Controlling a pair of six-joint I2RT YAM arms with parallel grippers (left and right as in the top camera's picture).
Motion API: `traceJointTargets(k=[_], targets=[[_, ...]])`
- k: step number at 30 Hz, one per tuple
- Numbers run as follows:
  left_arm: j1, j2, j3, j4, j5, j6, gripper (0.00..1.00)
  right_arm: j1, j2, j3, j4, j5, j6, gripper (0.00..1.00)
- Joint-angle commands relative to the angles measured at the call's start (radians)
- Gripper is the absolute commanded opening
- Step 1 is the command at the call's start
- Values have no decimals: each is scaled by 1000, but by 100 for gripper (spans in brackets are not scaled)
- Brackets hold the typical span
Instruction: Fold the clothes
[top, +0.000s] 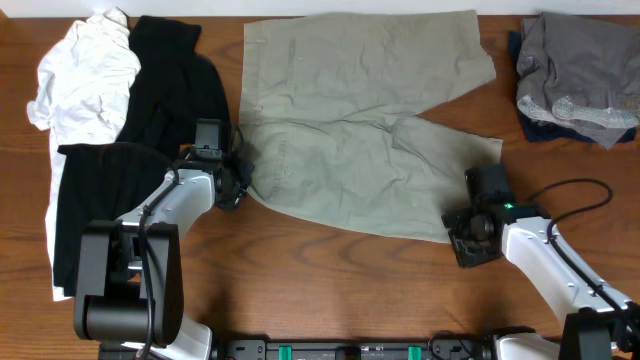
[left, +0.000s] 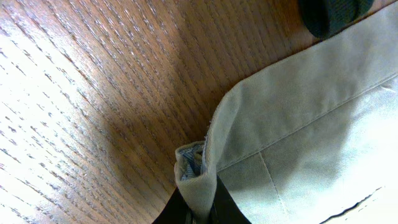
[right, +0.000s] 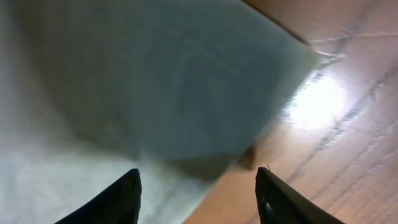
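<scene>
The shorts lie spread flat, so my left gripper should next lift the waistband end, carry it outward and lower it over the far waistband corner (top: 254, 36) to release it.
Khaki-beige shorts (top: 350, 120) lie spread flat across the middle of the wooden table. My left gripper (top: 240, 185) is shut on the waistband corner of the shorts at their left edge; the left wrist view shows the pinched cloth (left: 198, 183) with pale striped lining between the fingers (left: 199, 208). My right gripper (top: 470, 225) is open at the lower right hem of a shorts leg. In the right wrist view its fingers (right: 198, 186) straddle the hem edge (right: 205, 168), with cloth under the left finger and bare wood under the right.
A white garment (top: 85, 80) and black garments (top: 165, 85) lie piled at the far left, with more black cloth (top: 95, 200) under the left arm. A grey garment pile (top: 578, 80) sits at the far right. The table front (top: 330, 290) is bare wood but for a black strip with green connectors along the edge.
</scene>
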Motion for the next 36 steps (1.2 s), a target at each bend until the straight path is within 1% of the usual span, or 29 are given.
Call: traceJointTargets(k=[1,4,6,8,9,12,14,15,16,17,18,19,20,23,25,29,31,36], targets=[[0,36,-6,-11,-10,-2,6,6,-3,-16,-1,4,17,58],[0,36,-6,-11,-10,-2,6,6,-3,-28,21,32,17,59],[0,36,-6,-11,-10,-2,6,6,-3,-39,42,58,18,64],[0,36,-6,-14,-10,-2,6,6,0,-54,81,76,17,65],[0,36,-6,-14,-10,-2,6,6,1,-61,101,80,17,64],[0,36,-6,-16,-10,-2,6,6,9,-82,179,94,5,57],[0,36,-6,-24,-9,-2,13,6,13,-90,233,96,-70,49],[0,36,-6,-30,-8,-2,13,6,14,-91,254,96,-116,43],[0,36,-6,-38,-8,-2,13,6,14,-92,274,95,-172,35],[0,36,-6,-40,-8,-2,12,6,14,-92,291,93,-223,28],[0,36,-6,-40,-8,-2,12,6,14,-92,303,88,-259,17],[0,36,-6,-41,-8,-2,8,6,14,-92,318,77,-299,4],[0,36,-6,-41,-8,-1,6,6,14,-92,327,73,-323,1],[0,36,-6,-42,3,10,6,6,13,-92,336,63,-366,1],[1,33,-6,-41,29,51,6,3,8,-86,335,38,-400,1],[9,-13,-6,-48,63,135,7,-33,-37,-47,311,-62,-515,1],[16,-68,-6,-76,71,177,6,-65,-77,-15,252,-88,-555,1],[23,-271,-6,-178,71,262,6,-152,-183,95,22,-88,-656,1]])
